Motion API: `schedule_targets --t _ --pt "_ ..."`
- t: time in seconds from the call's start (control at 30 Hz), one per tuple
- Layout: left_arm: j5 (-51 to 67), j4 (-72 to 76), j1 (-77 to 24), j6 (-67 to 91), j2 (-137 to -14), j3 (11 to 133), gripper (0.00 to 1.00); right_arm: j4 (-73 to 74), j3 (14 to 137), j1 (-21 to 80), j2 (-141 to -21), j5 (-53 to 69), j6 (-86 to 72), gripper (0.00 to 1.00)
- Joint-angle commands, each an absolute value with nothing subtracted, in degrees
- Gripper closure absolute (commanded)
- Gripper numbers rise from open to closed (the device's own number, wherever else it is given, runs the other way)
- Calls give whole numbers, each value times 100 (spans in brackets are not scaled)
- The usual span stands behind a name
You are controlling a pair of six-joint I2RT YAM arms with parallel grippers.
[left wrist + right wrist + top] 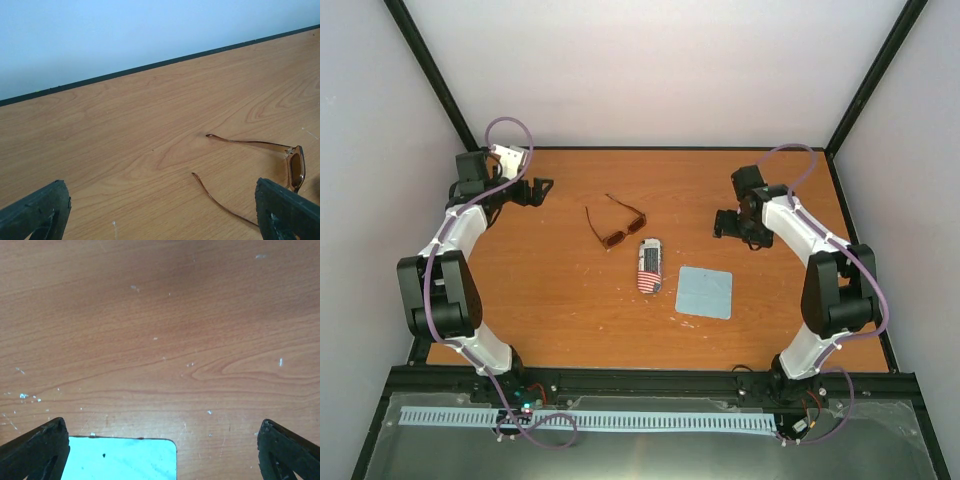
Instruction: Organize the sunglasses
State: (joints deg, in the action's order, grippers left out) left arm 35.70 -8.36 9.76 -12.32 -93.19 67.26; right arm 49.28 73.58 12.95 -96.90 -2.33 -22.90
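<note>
The flag-patterned case's middle (649, 265) lies below my right gripper, left in the top view, so next the gripper sweeps past the cloth and down astride it.
The sunglasses (616, 225) lie unfolded on the wooden table, near its middle, with thin reddish-brown frame and tinted lenses. In the left wrist view their temple arms and one lens (295, 167) show at the lower right. My left gripper (542, 187) is open and empty at the far left, well left of the sunglasses. My right gripper (723, 224) is open and empty at the right, above the table. An oval flag-patterned case (649, 266) lies just below the sunglasses. A light blue square cloth (706, 292) lies right of the case; its corner shows in the right wrist view (125, 460).
The table (560, 290) is bounded by black frame posts and white walls at the back and sides. A black rail (650, 380) runs along the near edge by the arm bases.
</note>
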Motion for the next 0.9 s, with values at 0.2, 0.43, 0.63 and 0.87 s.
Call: schedule_targets --t 0.2,0.43,0.63,0.87 --pt "3467 -857 1002 -1230 -9159 6729 1 5856 8514 2580 -10406 124 -2678 14" --pt "3329 -1056 1003 -1261 -9114 6729 0 7467 11108 3636 -12445 -102 -2872 12" --pt "3179 -1063 1018 -1398 -9030 6655 1 8074 12091 4015 -13256 46 -3087 11" --pt "3162 -1025 1037 -1475 -8987 6559 1 8262 12214 4254 -13454 35 -3197 8"
